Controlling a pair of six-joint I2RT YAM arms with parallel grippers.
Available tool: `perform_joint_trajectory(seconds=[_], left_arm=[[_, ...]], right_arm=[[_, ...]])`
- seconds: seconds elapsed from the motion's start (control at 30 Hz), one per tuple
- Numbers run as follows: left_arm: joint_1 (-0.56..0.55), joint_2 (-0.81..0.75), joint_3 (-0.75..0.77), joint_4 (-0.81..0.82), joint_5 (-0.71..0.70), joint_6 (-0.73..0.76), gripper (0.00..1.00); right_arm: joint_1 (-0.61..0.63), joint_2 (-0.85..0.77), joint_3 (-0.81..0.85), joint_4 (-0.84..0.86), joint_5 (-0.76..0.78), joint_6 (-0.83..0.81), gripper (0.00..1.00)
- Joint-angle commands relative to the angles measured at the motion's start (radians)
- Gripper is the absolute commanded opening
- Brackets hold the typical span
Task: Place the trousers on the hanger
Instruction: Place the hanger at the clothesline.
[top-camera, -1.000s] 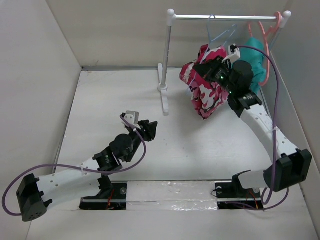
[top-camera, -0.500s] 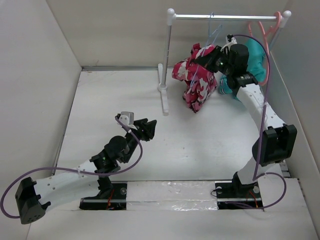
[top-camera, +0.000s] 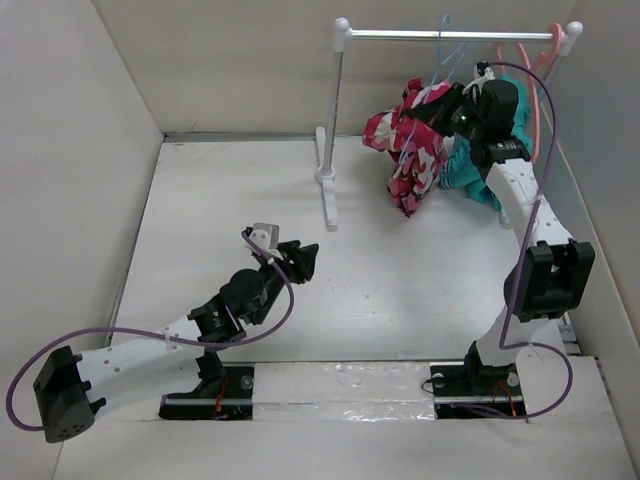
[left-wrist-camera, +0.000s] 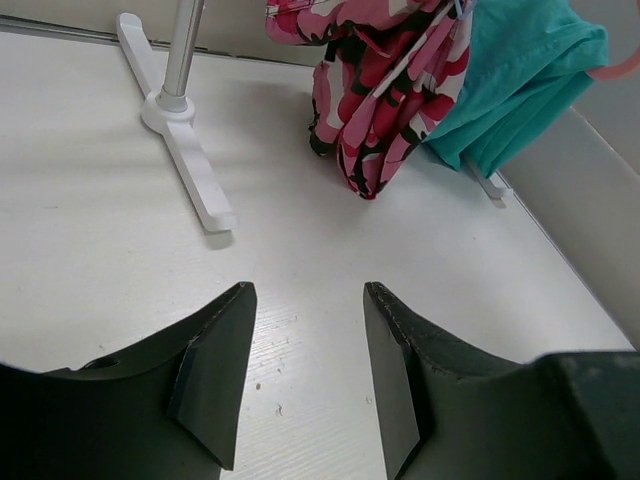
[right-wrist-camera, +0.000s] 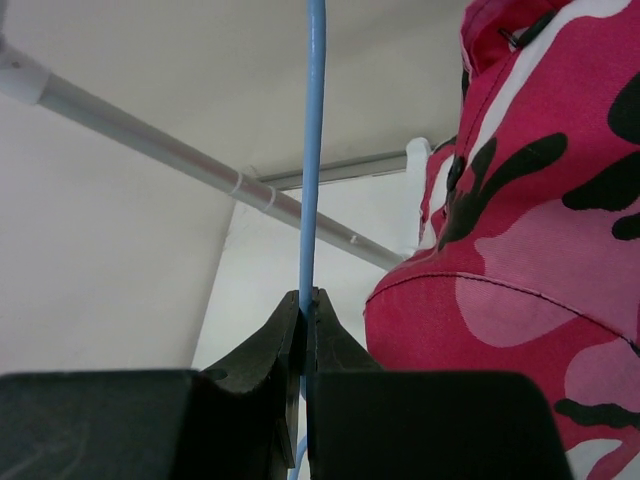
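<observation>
The hanger's hook already reaches the bar, so the right gripper will move a little along the bar toward the teal garment before it opens.
The pink, white and black camouflage trousers (top-camera: 415, 150) hang bunched on the thin pale-blue hanger (top-camera: 441, 55), whose hook reaches up to the rail. My right gripper (top-camera: 447, 100) is raised beside them, shut on the hanger's blue wire (right-wrist-camera: 313, 150), with the trousers (right-wrist-camera: 530, 250) pressed close on its right. Low over the table's middle, my left gripper (top-camera: 303, 260) stands open with nothing between its fingers (left-wrist-camera: 215, 370). Far ahead of it the trousers (left-wrist-camera: 385, 90) dangle just above the table.
A white clothes rail (top-camera: 450, 34) on a post (top-camera: 336, 120) with a flat foot (left-wrist-camera: 185, 150) stands at the back. A teal garment (top-camera: 485, 165) hangs on a coral-pink hanger (top-camera: 540, 60) at the rail's right end. White walls enclose the table.
My right arm has moved the hanger with the trousers forward and slightly down, bringing its hook to the rail. My left gripper stayed in place and opened slightly.
</observation>
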Motion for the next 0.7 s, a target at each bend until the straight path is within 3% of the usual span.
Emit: perform_joint_trajectory(seconds=[0.0, 0.27, 0.3, 0.37, 0.4, 0.5, 0.67], left_arm=[[0.002, -0.006, 0.022, 0.033, 0.003, -0.004, 0.44], [0.002, 0.006, 0.032, 0.024, 0.004, -0.004, 0.44], [0.002, 0.013, 0.034, 0.024, 0.007, -0.005, 0.45], [0.002, 0.024, 0.032, 0.027, 0.007, -0.004, 0.46], [0.002, 0.029, 0.035, 0.023, 0.006, -0.004, 0.47], [0.002, 0.053, 0.058, -0.006, 0.001, -0.007, 0.48], [0.002, 0.095, 0.085, -0.034, -0.019, -0.016, 0.49]], right_arm=[[-0.036, -0.013, 0.090, 0.169, -0.058, -0.018, 0.00], [-0.060, -0.026, 0.036, 0.187, -0.080, -0.025, 0.00], [-0.060, -0.044, -0.017, 0.218, -0.080, -0.027, 0.28], [-0.069, -0.072, -0.056, 0.227, -0.073, -0.038, 0.46], [-0.069, -0.081, -0.062, 0.223, -0.067, -0.045, 0.59], [-0.069, -0.131, -0.091, 0.186, -0.031, -0.094, 0.78], [-0.078, -0.249, -0.112, 0.073, 0.065, -0.203, 1.00]])
